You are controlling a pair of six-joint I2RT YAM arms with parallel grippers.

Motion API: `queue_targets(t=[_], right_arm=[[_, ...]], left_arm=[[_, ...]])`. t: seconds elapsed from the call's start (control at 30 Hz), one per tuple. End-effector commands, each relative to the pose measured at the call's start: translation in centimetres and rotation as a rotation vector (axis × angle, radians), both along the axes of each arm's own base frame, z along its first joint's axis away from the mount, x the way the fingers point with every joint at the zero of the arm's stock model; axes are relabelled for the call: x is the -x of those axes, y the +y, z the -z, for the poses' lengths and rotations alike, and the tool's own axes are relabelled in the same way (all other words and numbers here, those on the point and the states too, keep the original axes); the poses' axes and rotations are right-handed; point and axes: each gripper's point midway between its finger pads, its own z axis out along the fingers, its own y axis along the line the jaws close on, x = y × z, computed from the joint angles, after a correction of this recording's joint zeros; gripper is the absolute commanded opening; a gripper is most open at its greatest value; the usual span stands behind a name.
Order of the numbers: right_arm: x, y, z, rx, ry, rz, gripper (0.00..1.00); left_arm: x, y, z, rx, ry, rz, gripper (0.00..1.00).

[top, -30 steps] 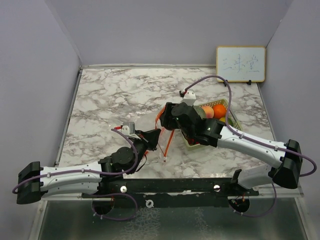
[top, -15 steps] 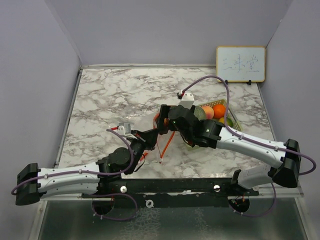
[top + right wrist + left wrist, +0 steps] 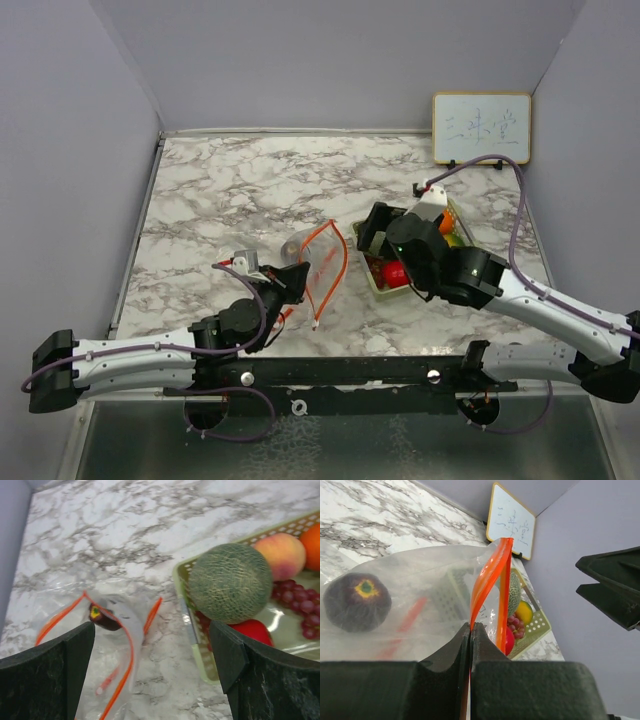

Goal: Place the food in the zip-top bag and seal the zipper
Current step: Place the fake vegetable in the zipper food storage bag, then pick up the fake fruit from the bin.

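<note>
My right gripper lowers its fingers around the apple's side next, clear of the melon. The red apple (image 3: 252, 630) lies below, toward the right in the wrist view.
A clear zip-top bag (image 3: 318, 258) with an orange zipper lies mid-table, mouth open. My left gripper (image 3: 297, 283) is shut on its zipper edge (image 3: 485, 587). A dark purple fruit (image 3: 357, 602) sits inside the bag and also shows in the right wrist view (image 3: 102, 617). My right gripper (image 3: 372, 232) is open and empty, between the bag (image 3: 115, 630) and the basket. In the basket lie the green netted melon (image 3: 230, 582), peach fruit (image 3: 280, 555), orange (image 3: 312, 537), red grapes (image 3: 295, 605) and red apple (image 3: 252, 630).
The pale green mesh basket (image 3: 200, 665) stands right of the bag, and its rim also shows in the top view (image 3: 378, 287). A small whiteboard (image 3: 481, 128) leans on the back wall at the right. Walls close in the left, back and right sides.
My right gripper has drawn back from the bag mouth to the right, towards the basket, open and empty. The left gripper keeps its hold on the zipper edge, slightly nearer.
</note>
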Motion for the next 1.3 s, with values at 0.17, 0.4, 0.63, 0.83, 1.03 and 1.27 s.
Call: queue_targets(t=[0.17, 0.4, 0.63, 0.83, 1.03, 1.27], right_arm=[[0.1, -8.9, 10.7, 0.155, 0.262, 0.196, 1.0], [-0.4, -7.6, 15.4, 0.179, 0.349, 0.094, 1.0], [-1.8, -7.0, 16.9, 0.23, 0.364, 0.052, 1.0], [-2.9, -8.6, 19.1, 0.225, 0.407, 0.082, 1.0], [-3.4, -7.8, 21.5, 0.208, 0.449, 0.039, 1.0], [-3.2, -7.5, 23.5, 0.22, 0.495, 0.028, 0.96]], left_arm=[[-0.1, 0.8, -0.6, 0.009, -0.028, -0.017, 0.0], [0.1, 1.4, -0.5, 0.038, -0.035, -0.009, 0.0], [0.1, 1.8, -0.7, 0.03, -0.041, -0.016, 0.0], [0.2, 1.5, -0.8, 0.017, -0.046, -0.003, 0.0], [0.1, 1.7, -0.7, 0.001, -0.05, -0.013, 0.0], [0.0, 1.9, -0.6, -0.012, -0.049, -0.027, 0.0]])
